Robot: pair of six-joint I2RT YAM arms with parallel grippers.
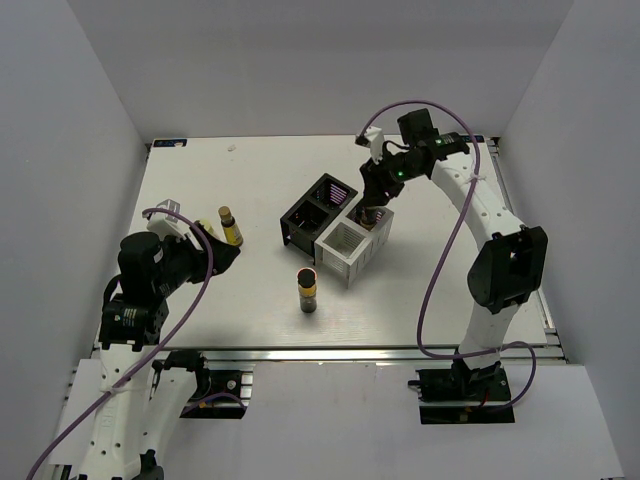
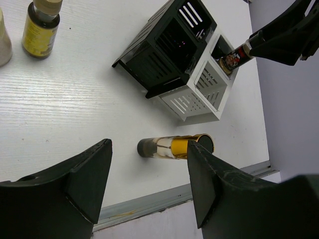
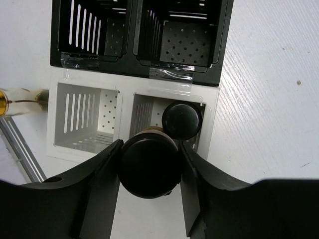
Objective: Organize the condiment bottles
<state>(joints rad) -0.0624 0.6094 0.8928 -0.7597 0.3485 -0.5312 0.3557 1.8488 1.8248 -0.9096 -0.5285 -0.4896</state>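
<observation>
The white rack's section still has room in the open space beside the standing bottle. My right gripper should lower toward that space next and release the dark-capped brown bottle [image 3: 148,167].
My right gripper [image 3: 149,149] is shut on a dark-capped brown bottle [image 3: 148,167] and holds it tilted at the mouth of a white rack compartment [image 1: 372,215]. Another dark-capped bottle [image 3: 182,119] stands inside that same compartment. A yellow-labelled bottle with a dark cap [image 1: 308,290] stands alone near the front edge; it also shows in the left wrist view [image 2: 174,147]. My left gripper [image 2: 148,149] is open and empty, above and short of it. A tan-capped yellow bottle [image 2: 40,25] and a pale cream bottle [image 2: 2,42] stand at the left.
The rack has a black half [image 1: 318,208] and a white half [image 1: 345,248], set at an angle in the table's middle. The other white compartment [image 3: 84,119] and both black compartments [image 3: 134,40] hold nothing. The table's metal front edge [image 2: 174,196] runs just below the lone bottle.
</observation>
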